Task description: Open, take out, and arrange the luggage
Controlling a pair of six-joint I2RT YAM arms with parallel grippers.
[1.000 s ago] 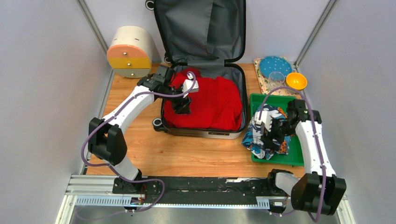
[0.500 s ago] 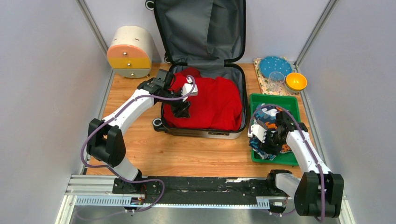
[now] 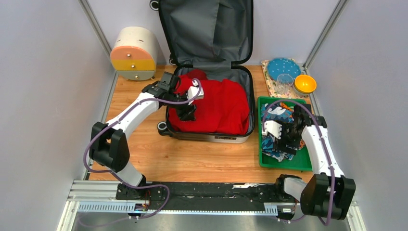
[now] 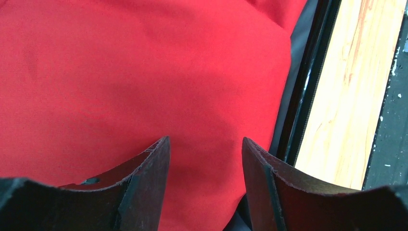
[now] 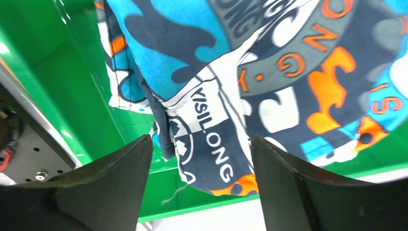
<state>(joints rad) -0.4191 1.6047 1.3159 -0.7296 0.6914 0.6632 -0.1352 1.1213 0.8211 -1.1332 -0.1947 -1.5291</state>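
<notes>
My left gripper should next move across the red garment (image 3: 221,103) toward the green tray (image 3: 300,163) and down onto the cloth's near part, because my open fingers are still empty and above the cloth's left end.
The luggage (image 3: 207,29) lies open at the back of the table, its grey-lined lid standing up. A red garment (image 3: 221,103) (image 4: 120,72) fills its lower half. My left gripper (image 3: 186,111) (image 4: 204,142) hovers open just above the garment's left part, near the black case rim (image 4: 300,106), with nothing between its fingers. My right gripper (image 3: 285,139) (image 5: 202,139) is open above a blue, navy and orange patterned cloth (image 3: 276,118) (image 5: 269,72). That cloth lies bunched in the green tray (image 3: 300,163) (image 5: 72,72); the fingers stand apart on either side of its edge.
A cream round box with orange and yellow drawers (image 3: 133,53) stands at the back left. Behind the tray, on a patterned mat, are a blue plate (image 3: 284,66), a clear glass (image 3: 285,82) and an orange bowl (image 3: 305,84). Grey walls close both sides.
The right gripper carried the patterned cloth from over the tray's left edge into the tray, closed briefly, then opened. The left arm has barely moved.
</notes>
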